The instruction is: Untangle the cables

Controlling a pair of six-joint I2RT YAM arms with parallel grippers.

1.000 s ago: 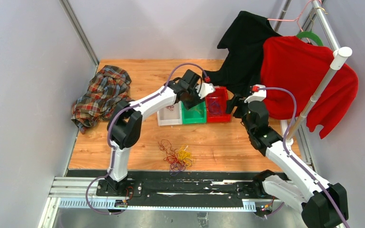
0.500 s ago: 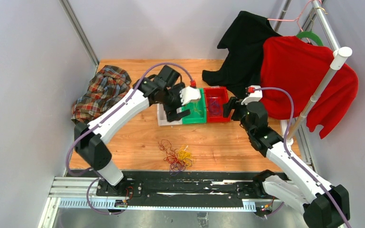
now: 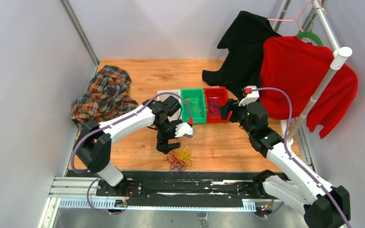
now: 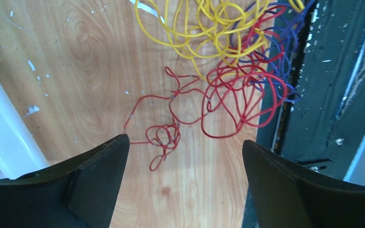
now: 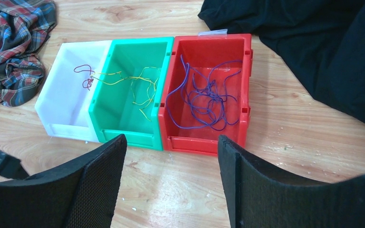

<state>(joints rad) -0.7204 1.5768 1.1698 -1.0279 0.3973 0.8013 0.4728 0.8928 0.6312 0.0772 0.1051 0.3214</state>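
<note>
The small heap of thin red cable loops is clear of the yellow and purple loops. My left gripper needs to go down onto it next, with its open fingers on either side.
A tangle of cables (image 3: 178,159) lies near the table's front edge. The left wrist view shows its red loops (image 4: 228,97), yellow loops (image 4: 209,28) and purple loops (image 4: 278,52). My left gripper (image 3: 164,145) hangs open just above it, a thin red end lying near one fingertip, nothing held (image 4: 184,140). My right gripper (image 5: 171,138) stands open and empty in front of three bins (image 3: 224,111). A yellow cable (image 5: 142,88) lies in the green bin (image 5: 138,42), a purple one (image 5: 204,102) in the red bin (image 5: 209,38), a short dark strand (image 5: 86,78) in the white bin (image 5: 62,118).
A plaid shirt (image 3: 103,95) is heaped at the left edge. A black garment (image 3: 242,52) and a red sweater (image 3: 304,80) hang from the rack at the back right, by a white pole (image 3: 321,90). A black rail (image 3: 180,185) borders the front.
My left arm swung back from the bins to the tangle at the front edge and its jaws opened; a yellow cable now lies in the green bin. The right gripper barely moved.
</note>
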